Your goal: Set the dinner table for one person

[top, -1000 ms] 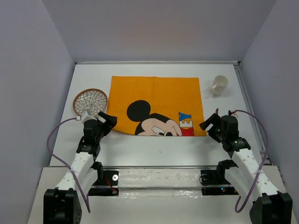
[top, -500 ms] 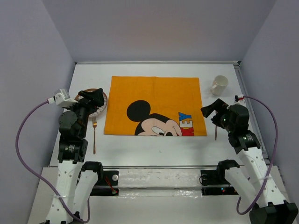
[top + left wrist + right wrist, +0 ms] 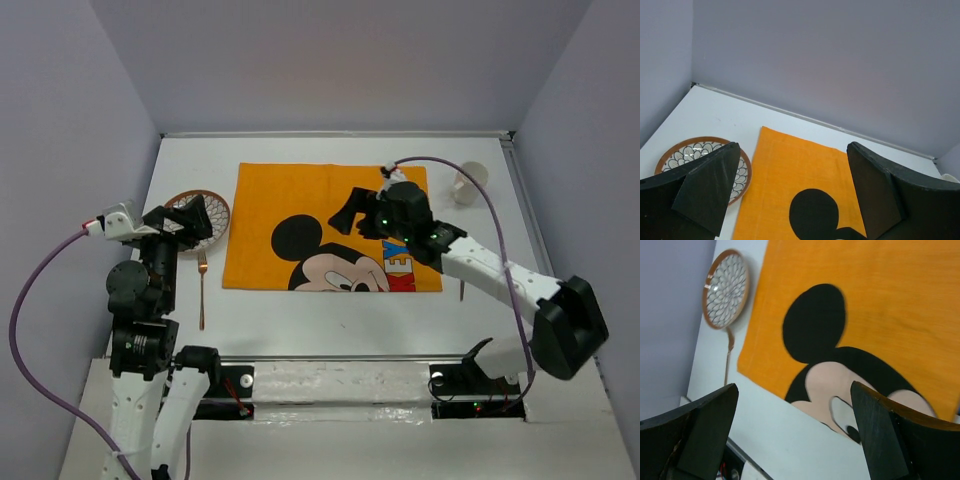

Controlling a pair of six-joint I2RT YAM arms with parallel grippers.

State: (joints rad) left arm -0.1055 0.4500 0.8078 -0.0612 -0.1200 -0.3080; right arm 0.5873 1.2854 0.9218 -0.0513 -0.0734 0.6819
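Note:
I will lower my right gripper across onto the plate's mat-side rim (image 3: 228,222) (image 3: 744,302), which is below it and to its left in the top view, because the mat is still bare.
The white dinner table (image 3: 330,310) carries an orange cartoon-mouse placemat (image 3: 330,215) in its middle. A brown-rimmed patterned plate (image 3: 212,218) lies left of the mat, and it also shows in the left wrist view (image 3: 700,152) and the right wrist view (image 3: 725,289). A copper fork (image 3: 201,290) lies on the table below the plate. A thin utensil (image 3: 461,290) lies right of the mat. My left gripper (image 3: 188,216) is open and empty, raised over the plate's near edge. My right gripper (image 3: 358,210) is open and empty above the mat's middle.
A white mug (image 3: 468,183) stands at the far right, beyond the mat's right edge. Lavender-grey walls close the table on the left, the back and the right. The arms' bases and a rail (image 3: 340,380) line the near edge.
My right arm has swung left from the table's right side to above the placemat, leaving the thin utensil on the table. My left gripper rose off the mat's near left corner toward the plate.

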